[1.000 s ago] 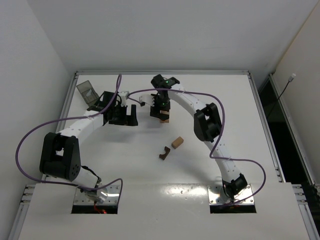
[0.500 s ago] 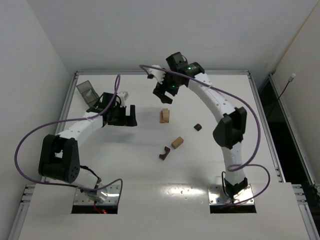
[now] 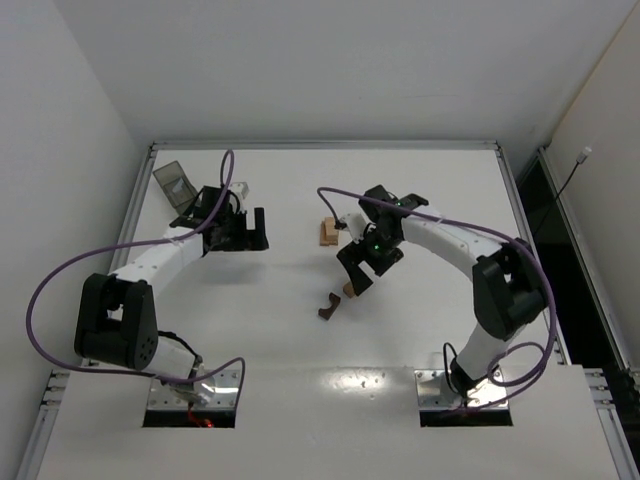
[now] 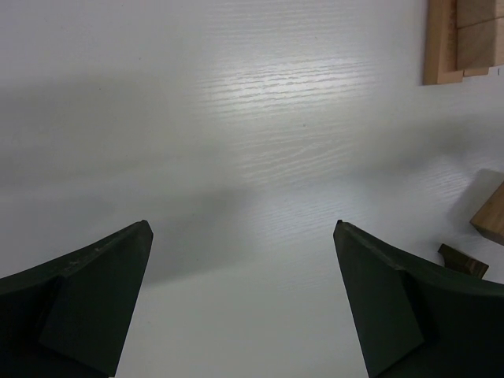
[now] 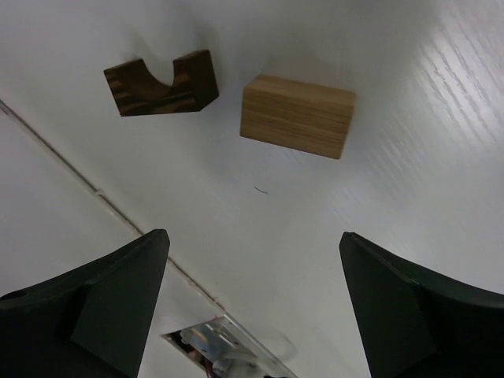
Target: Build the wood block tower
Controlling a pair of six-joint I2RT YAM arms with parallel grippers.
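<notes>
The brick [image 3: 350, 290] [image 5: 298, 116] is at an angle to the open fingers of my right gripper. The gripper will next turn to line up squarely with it, then move over it and go down around the brick's ends.
The tower [image 3: 329, 232] is a short stack of light tan blocks at mid-table; it also shows at the top right of the left wrist view [image 4: 461, 39]. A loose tan brick [image 3: 350, 289] and a dark arch [image 3: 329, 306] lie in front of it. In the right wrist view the arch [image 5: 161, 83] and the brick [image 5: 298, 116] lie side by side on the table. My right gripper [image 3: 357, 273] is open and empty just above and beside the brick [image 5: 252, 236]. My left gripper [image 3: 262, 231] is open and empty, left of the tower [image 4: 242, 228].
A small dark translucent tray [image 3: 175, 183] sits at the far left corner. Purple cables loop over both arms. The table's raised rim [image 3: 325, 146] runs along the back. The right arm's forearm crosses the table right of the tower.
My right gripper left the stack, swung up and back, then came down open over the loose tan brick. A small dark block lay right of the stack half a second ago; the arm now covers that spot.
</notes>
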